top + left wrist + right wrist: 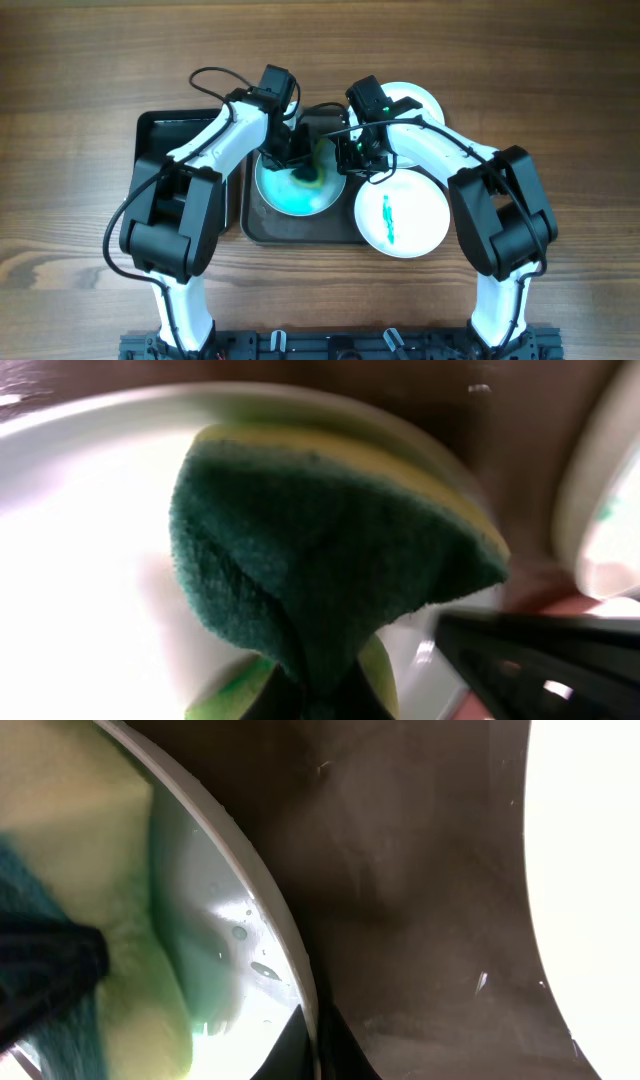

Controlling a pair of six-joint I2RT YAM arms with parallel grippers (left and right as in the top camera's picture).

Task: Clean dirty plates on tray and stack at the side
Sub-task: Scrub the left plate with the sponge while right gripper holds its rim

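Observation:
My left gripper rises and moves over the empty black tray (162, 143) next, to its left in the overhead view, then lowers to release the sponge (310, 172).
A white plate (297, 190) smeared green lies on the dark tray (300, 228). My left gripper (300, 160) is shut on a green-and-yellow sponge (310, 172) and presses it on that plate; the sponge fills the left wrist view (320, 560). My right gripper (350, 160) is shut on the plate's right rim (290, 950), one finger on each side. A second white plate (402, 213) with a green streak lies on the same tray, to the right of the first plate. A third white plate (415, 105) lies behind it, partly under my right arm.
A black tray (165, 135) sits at the left, partly under my left arm. The dark tray's floor (420, 880) shows beside the held rim. Wooden tabletop (80, 200) surrounds everything.

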